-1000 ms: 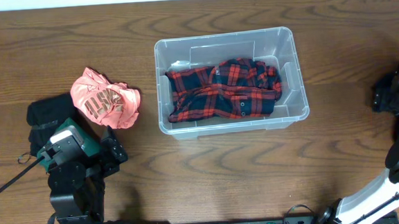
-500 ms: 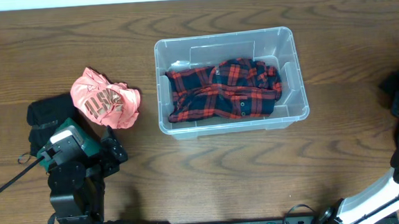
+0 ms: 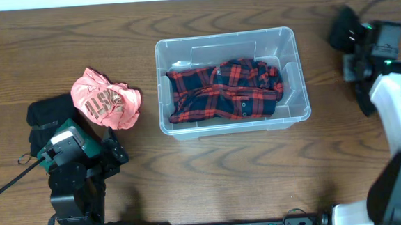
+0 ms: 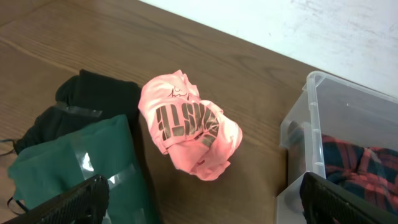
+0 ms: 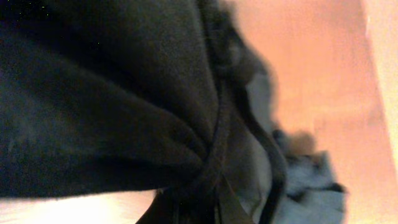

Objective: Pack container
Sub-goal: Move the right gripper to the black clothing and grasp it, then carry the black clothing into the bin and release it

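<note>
The right gripper rises to the left in the overhead view over the container's side next, then lowers to release there, since the plaid shirt (image 3: 223, 90) lies that way.
The clear plastic container (image 3: 290, 34) stands mid-table with a red and navy plaid shirt (image 3: 223, 90) lying in it; its near corner (image 4: 311, 118) shows in the left wrist view. My right gripper (image 3: 349, 33) is up beside the container's far right corner, shut on a black garment (image 5: 112, 99) that fills the right wrist view. My left gripper (image 4: 205, 205) is open and empty at the table's near left. A crumpled pink garment (image 4: 186, 124) lies ahead of it, also seen from overhead (image 3: 105, 97).
A black garment (image 4: 93, 96) and a dark green garment (image 4: 81, 168) lie at the left, beside the pink one and partly under my left arm (image 3: 72, 176). A pale wall borders the table's far edge.
My right gripper has shut, and the arm has swung from the right table edge up to the container's far right corner with black cloth in it. The left arm has not moved.
</note>
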